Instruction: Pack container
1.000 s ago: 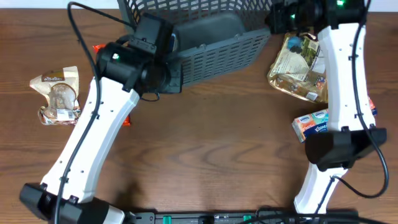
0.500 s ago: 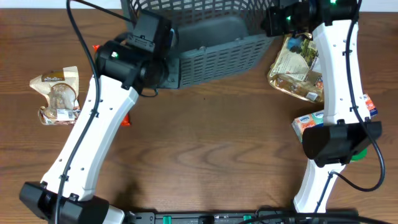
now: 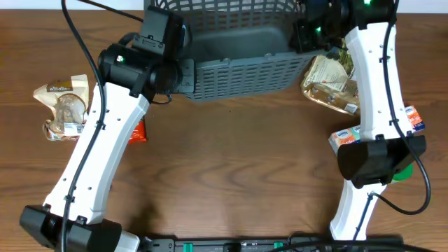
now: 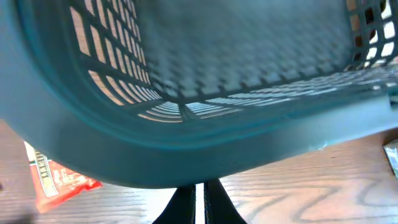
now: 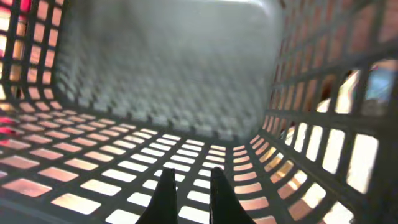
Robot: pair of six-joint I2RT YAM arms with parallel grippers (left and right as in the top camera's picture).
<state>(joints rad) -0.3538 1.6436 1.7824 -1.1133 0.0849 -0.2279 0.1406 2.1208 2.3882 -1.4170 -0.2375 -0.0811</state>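
Observation:
Next, my left gripper eases slightly to the left in the overhead view and opens to release the container's thick rim (image 3: pixel 199 64) (image 4: pixel 198 163), since that rim sits at its fingers.
The container (image 3: pixel 238 70), a dark grey lattice basket, sits at the far middle of the table with its long side now square to the table edge. My left gripper (image 3: pixel 183 73) is at its left end, and in the left wrist view (image 4: pixel 199 186) the fingers are shut on the thick rim of the container (image 4: pixel 186 149), which hides the tips. My right gripper (image 3: pixel 309 31) is at the right end; in the right wrist view (image 5: pixel 188 177) the fingers are nearly together against the inner lattice wall of the container (image 5: pixel 155 74). The basket looks empty.
A bagged bread snack (image 3: pixel 64 105) lies at the left. A red packet (image 3: pixel 135 131) lies by the left arm and shows in the left wrist view (image 4: pixel 59 180). A clear bag of goods (image 3: pixel 332 80) and a tissue packet (image 3: pixel 350 138) (image 3: pixel 414 119) lie at the right, the packet partly hidden by the right arm.
The basket has turned from slanted to square with the table edge and shifted slightly left. Both grippers moved with it, and the red packet came out from under the left arm.

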